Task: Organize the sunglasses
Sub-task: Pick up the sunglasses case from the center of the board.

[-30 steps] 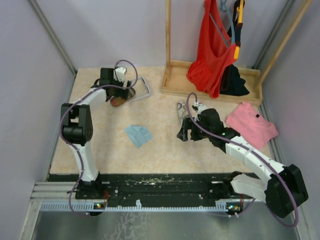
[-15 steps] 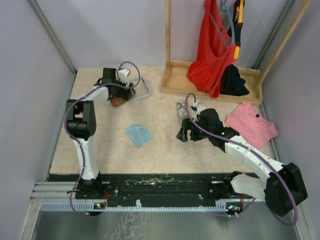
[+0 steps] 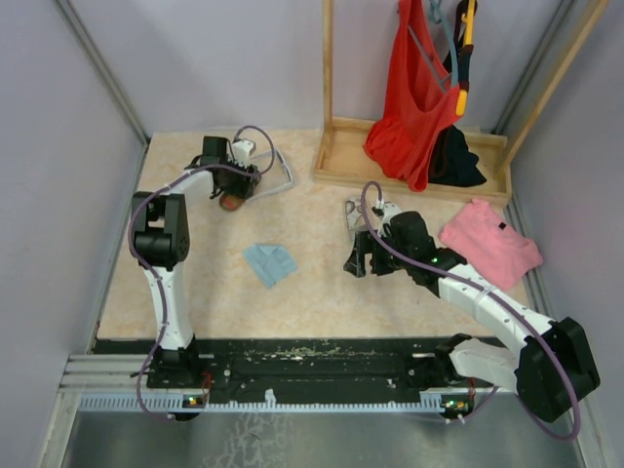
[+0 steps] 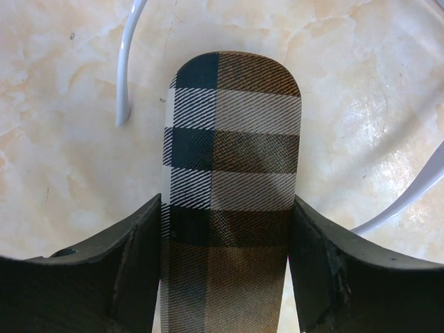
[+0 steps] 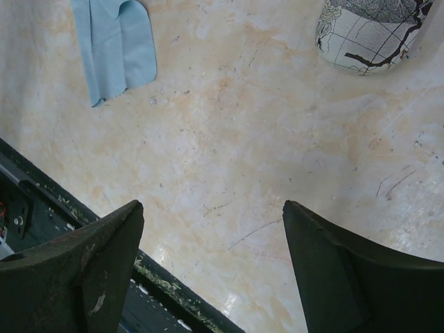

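The case goes back and to the right in the top view in my left gripper, past the blue cloth, for release where the tabletop lies bare [image 3: 330, 286] next.
The white-framed sunglasses [image 3: 280, 174] lie at the far left of the table; their pale arms [image 4: 123, 76] curve on either side of a brown-striped case [image 4: 232, 152]. My left gripper [image 4: 229, 205] straddles this case, and both fingers touch its sides. In the top view the left gripper [image 3: 240, 183] is over the case [image 3: 231, 201]. My right gripper [image 5: 211, 208] is open and empty above bare table, near the grey-patterned case [image 5: 364, 35]; it also shows in the top view [image 3: 359, 255]. The dark wire-frame pair is out of view.
A light blue cloth [image 3: 269, 263] lies mid-table and shows in the right wrist view [image 5: 114, 48]. A pink garment [image 3: 490, 241] lies at the right. A wooden rack [image 3: 336, 156] with a red garment [image 3: 414, 88] stands at the back. The table's black front edge [image 5: 41, 201] is near the right gripper.
My left arm has lowered its gripper onto the case and turned it slightly. The right arm has not moved.
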Robot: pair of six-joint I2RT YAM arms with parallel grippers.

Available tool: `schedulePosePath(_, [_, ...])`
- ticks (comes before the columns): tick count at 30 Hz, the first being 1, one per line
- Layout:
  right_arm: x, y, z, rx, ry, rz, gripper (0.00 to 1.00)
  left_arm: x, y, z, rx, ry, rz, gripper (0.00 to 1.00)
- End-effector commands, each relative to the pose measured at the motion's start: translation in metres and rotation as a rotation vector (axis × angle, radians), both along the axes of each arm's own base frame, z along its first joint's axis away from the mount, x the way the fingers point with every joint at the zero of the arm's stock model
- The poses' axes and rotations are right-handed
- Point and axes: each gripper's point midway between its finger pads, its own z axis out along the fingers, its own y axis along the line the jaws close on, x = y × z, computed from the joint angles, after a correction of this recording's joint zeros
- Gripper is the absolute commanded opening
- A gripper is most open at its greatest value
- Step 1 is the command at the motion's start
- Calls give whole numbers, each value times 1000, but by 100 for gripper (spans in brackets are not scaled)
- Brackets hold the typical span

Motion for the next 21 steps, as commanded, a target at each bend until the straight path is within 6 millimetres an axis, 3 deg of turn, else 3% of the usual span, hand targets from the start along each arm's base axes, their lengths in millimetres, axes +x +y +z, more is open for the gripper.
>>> schedulePosePath(1, [11,7,24,33,-70,17,81,9,7,11,10,-30,26,61])
schedulePosePath(6, [11,7,27,37,-77,15,81,14,23,33,42,-98,144,49])
schedulePosePath(10, [12,5,31,40,-92,4,80,13,49,74,69,-186,336,40])
schedulePosePath(13, [15,1,34,40,-113,-26,80,-2,50,107,11,-278,420,38])
schedulePosePath(17, [20,-7,41,41,-149,-92,80,-32,20,144,-105,-339,434,37])
schedulePosePath(21, [24,-19,51,56,-192,-182,80,-78,-68,157,-214,-320,274,38])
